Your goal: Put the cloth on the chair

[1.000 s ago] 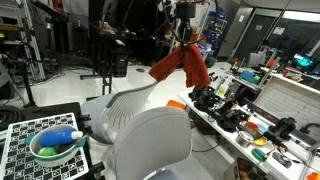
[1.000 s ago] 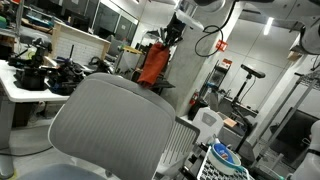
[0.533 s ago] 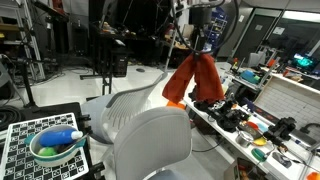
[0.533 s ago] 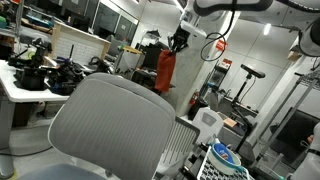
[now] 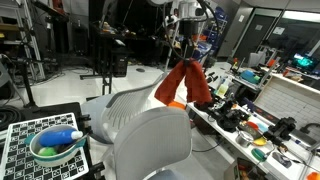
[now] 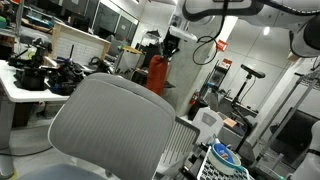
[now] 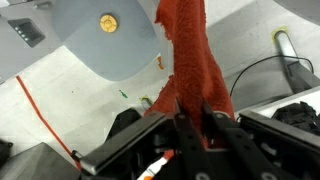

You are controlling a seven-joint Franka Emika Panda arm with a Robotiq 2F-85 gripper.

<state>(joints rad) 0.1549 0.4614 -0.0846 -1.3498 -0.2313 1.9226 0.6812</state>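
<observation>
I need to lower the cloth toward the bowl and over the grey chair's upper edge (image 5: 157, 112) with my gripper and release it, as the cloth still dangles beyond that edge.
A red-orange cloth (image 5: 183, 83) hangs from my gripper (image 5: 186, 55), which is shut on its top edge. It dangles in the air above the far side of the grey office chair (image 5: 140, 125). In an exterior view the cloth (image 6: 157, 74) hangs behind the chair's backrest (image 6: 110, 125), under the gripper (image 6: 165, 45). In the wrist view the cloth (image 7: 190, 50) runs from between my fingers (image 7: 194, 122) down toward the grey chair seat (image 7: 105, 35).
A cluttered workbench (image 5: 250, 120) with dark tools stands beside the chair. A checkered board with a bowl (image 5: 55, 148) and a blue-white bottle sits in front. Another messy desk (image 6: 35, 75) and a bowl (image 6: 225, 155) show in an exterior view.
The arm has carried the hanging cloth sideways and back; the cloth swung and now hangs a little lower and nearer over the chair.
</observation>
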